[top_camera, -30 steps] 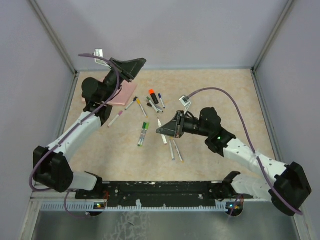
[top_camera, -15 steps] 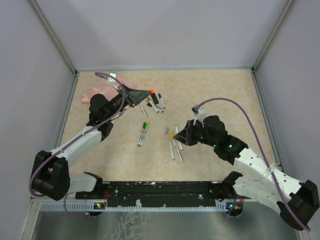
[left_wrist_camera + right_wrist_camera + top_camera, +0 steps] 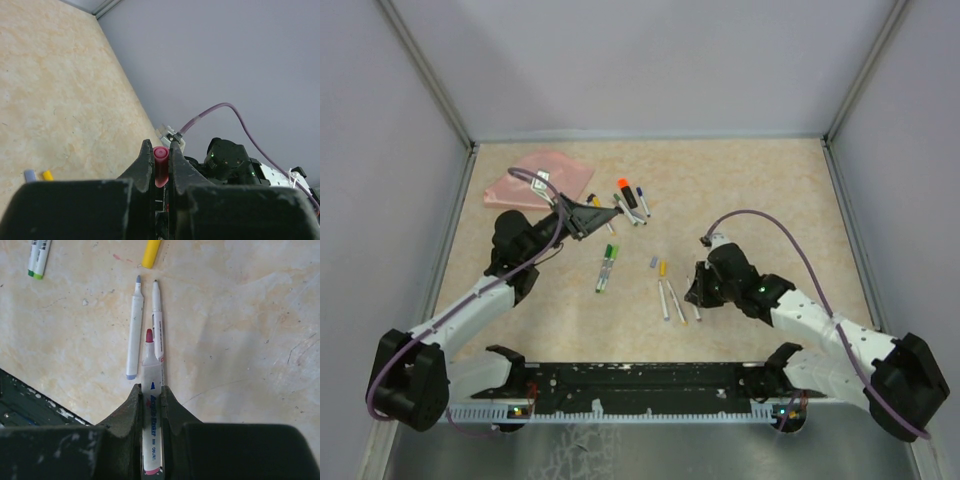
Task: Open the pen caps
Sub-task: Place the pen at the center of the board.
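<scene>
My left gripper should next cross over to its right in the top view, tilt downward, lower and release on clear tabletop (image 3: 65, 173) beside the loose yellow cap (image 3: 662, 268).
My left gripper (image 3: 605, 212) is shut on a small pink cap (image 3: 161, 162), held in the air above the table between its fingertips (image 3: 146, 150). My right gripper (image 3: 694, 292) is shut on a white marker barrel (image 3: 151, 405) with a bare pink-red tip, held low over the table. Two uncapped white pens (image 3: 134, 335) lie just ahead of it, also seen in the top view (image 3: 670, 300). A loose yellow cap (image 3: 662, 268) and a blue-grey cap (image 3: 653, 262) lie beside them; both show in the left wrist view (image 3: 47, 175).
Two green-capped pens (image 3: 608, 265) lie mid-table. A cluster of capped pens with orange, blue and black caps (image 3: 630, 198) lies behind the left gripper. A pink flat pouch (image 3: 540, 178) lies at the back left. Walls enclose the table.
My left gripper has come down and forward from the pouch with the pink cap. My right gripper has moved right and toward the front edge, lowering the marker beside the uncapped pens.
</scene>
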Controlling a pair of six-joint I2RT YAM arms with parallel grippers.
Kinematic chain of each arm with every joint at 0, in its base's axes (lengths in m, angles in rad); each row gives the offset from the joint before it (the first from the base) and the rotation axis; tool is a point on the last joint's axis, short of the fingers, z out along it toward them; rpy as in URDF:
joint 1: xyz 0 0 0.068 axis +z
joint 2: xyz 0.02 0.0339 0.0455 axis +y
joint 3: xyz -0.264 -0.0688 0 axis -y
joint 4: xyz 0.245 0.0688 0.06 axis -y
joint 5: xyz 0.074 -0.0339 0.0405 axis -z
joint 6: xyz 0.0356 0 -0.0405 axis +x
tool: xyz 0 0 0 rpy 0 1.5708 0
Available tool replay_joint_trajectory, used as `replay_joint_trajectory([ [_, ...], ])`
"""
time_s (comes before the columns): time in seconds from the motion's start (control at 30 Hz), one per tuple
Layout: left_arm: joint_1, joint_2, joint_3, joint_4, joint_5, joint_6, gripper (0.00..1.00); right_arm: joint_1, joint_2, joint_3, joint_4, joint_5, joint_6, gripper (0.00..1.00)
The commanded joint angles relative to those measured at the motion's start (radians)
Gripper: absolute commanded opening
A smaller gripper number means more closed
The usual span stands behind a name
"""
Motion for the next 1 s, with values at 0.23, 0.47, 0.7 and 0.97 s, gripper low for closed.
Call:
replay_joint_trajectory([
  [0.23,-0.002,-0.015,-0.034,-0.007,0.011,-0.007,0.00,0.010,0.122,0.010,0.081,0.010,-0.071,0.13],
  [0.47,-0.002,-0.011,-0.036,-0.014,0.017,-0.009,0.00,0.010,0.203,0.024,0.108,0.004,-0.100,0.14],
  [0.7,-0.002,-0.008,-0.039,-0.025,0.024,-0.013,0.00,0.010,0.286,0.053,0.133,-0.006,-0.130,0.16],
  [0.97,-0.001,-0.005,-0.037,-0.037,0.026,-0.012,0.00,0.010,0.349,0.083,0.129,0.000,-0.151,0.18],
])
